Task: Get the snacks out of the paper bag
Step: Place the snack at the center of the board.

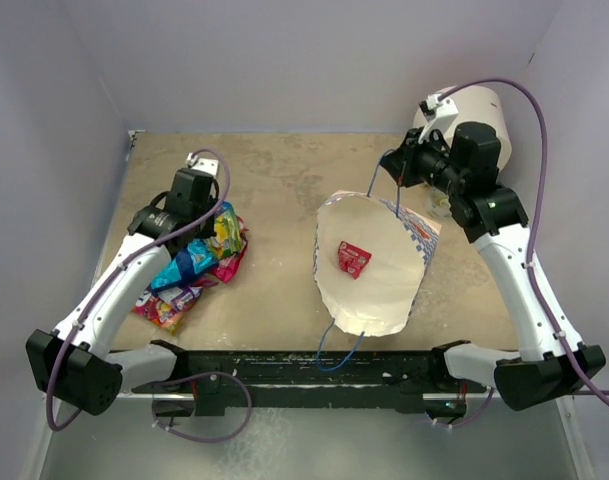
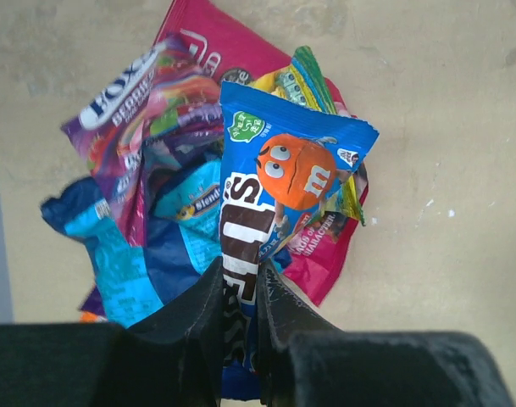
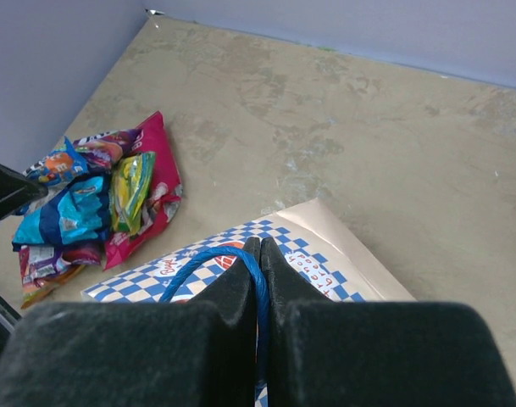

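Note:
My left gripper will go down next onto the pile of snacks below and release the blue candy packet [image 2: 283, 170], because most of the other snacks are already there outside the bag.
The paper bag [image 1: 384, 295] lies in the middle of the table, its white mouth open towards the camera. One red snack packet [image 1: 353, 260] sits inside it. My right gripper [image 3: 260, 243] is shut on the bag's blue cord handle [image 3: 198, 263], above the checked outside [image 3: 325, 273]. It holds the far rim up. At the left lies a pile of snacks [image 1: 189, 280] in pink, purple, blue and yellow-green. My left gripper [image 2: 241, 273] is shut on a blue candy packet [image 2: 283, 170], which hangs over that pile [image 2: 147, 110].
A large white cylinder [image 1: 484, 108] stands at the back right behind my right arm. The bag's second blue handle [image 1: 339, 355] trails over the near edge by the arm bases. Grey walls close in the left, back and right sides.

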Available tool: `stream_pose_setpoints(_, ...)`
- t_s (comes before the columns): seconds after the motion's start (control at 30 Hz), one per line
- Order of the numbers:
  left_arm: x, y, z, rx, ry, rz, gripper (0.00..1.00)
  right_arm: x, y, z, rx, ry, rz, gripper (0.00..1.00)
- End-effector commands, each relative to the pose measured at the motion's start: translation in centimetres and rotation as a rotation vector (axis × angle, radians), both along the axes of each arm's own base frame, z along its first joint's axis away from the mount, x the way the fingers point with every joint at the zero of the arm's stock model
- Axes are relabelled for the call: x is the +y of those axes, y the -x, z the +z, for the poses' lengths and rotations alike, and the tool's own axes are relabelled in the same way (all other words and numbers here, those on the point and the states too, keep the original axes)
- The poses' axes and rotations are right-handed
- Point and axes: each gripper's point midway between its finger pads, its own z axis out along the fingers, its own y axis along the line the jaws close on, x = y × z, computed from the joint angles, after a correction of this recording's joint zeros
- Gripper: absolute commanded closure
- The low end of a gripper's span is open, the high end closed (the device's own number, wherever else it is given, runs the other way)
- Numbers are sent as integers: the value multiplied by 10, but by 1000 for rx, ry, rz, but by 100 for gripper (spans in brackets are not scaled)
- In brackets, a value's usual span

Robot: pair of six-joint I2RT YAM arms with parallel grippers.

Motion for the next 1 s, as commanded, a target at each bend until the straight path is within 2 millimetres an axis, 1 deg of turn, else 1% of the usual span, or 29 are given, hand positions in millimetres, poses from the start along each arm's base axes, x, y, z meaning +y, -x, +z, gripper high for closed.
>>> stream_pose_setpoints(0.0,-7,-20,7,-51,-126,-224,100,-3,3,22,-94,16,0,100)
stream_pose_setpoints(0.07,-3,-25,-4,-27,-220,-306,100,-3,1,23,-98,25,-3,100)
stream_pose_setpoints(0.13,8,-32,-14,6,-316,-321,100,0,1,24,-101,32,5,100)
stream_pose_setpoints(0.23,13,-42,-26,45,-397,-387,100,5,1,24,-96,30,21,100)
stream_pose_setpoints(0.3,15,-45,-37,92,-441,-419,100,9,2,24,-95,30,31,100)
stream_pose_setpoints(0.37,22,-47,-45,124,-490,-431,100,10,2,24,-94,30,34,100)
stream_pose_setpoints(0.5,30,-55,-52,147,-525,-433,100,9,1,24,-94,35,30,100)
stream_pose_setpoints(0.63,47,-51,-62,189,-548,-391,93,8,1,27,-99,37,27,100)
stream_pose_setpoints(0.7,49,-49,-62,189,-541,-378,87,8,2,26,-97,39,25,100)
stream_pose_setpoints(0.77,50,-47,-59,177,-535,-359,75,8,2,25,-93,36,26,100)
stream_pose_setpoints(0.83,50,-46,-55,164,-525,-348,65,9,2,25,-92,31,30,100)
stream_pose_setpoints(0.93,45,-46,-43,118,-488,-341,48,12,2,26,-88,21,41,100)
stream_pose_setpoints(0.97,43,-47,-37,103,-474,-339,44,13,1,26,-86,18,43,100)
